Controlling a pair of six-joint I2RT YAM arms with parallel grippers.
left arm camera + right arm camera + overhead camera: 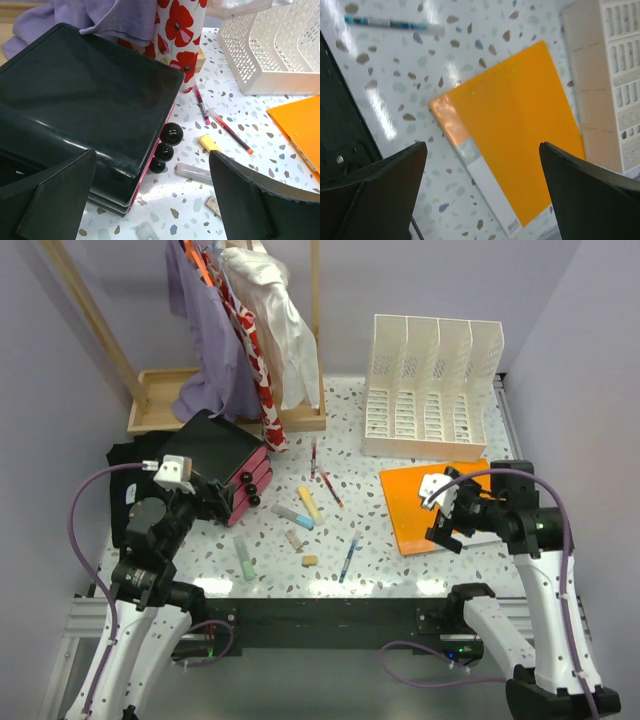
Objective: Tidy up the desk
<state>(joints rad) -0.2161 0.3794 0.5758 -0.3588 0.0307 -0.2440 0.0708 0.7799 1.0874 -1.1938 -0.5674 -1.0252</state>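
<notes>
The orange folder's near edge (418, 550) (465, 144) lies at a slant below my open fingers, so I will bring my right gripper down onto it, turn in line with it, and close.
The white speckled desk (370, 530) holds loose stationery. My left gripper (222, 502) is open and empty, at the front corner of a black drawer unit (212, 448) with pink drawers and black knobs (172, 134). In the left wrist view the open left gripper (152, 154) spans the unit's corner (85, 95) and bare desk. My right gripper (450, 528) is open and empty above the near edge of an orange folder (440, 502). The right wrist view shows the open right gripper (483, 145) over the folder (515, 120) and the white label on its spine.
A yellow highlighter (309, 502), grey marker (292, 516), green highlighter (245, 561), two erasers (294, 539), a blue pen (349, 557) and red pens (330, 488) lie mid-desk. A white file organizer (430, 390) stands back right. A wooden tray (160, 400) with hanging clothes is back left.
</notes>
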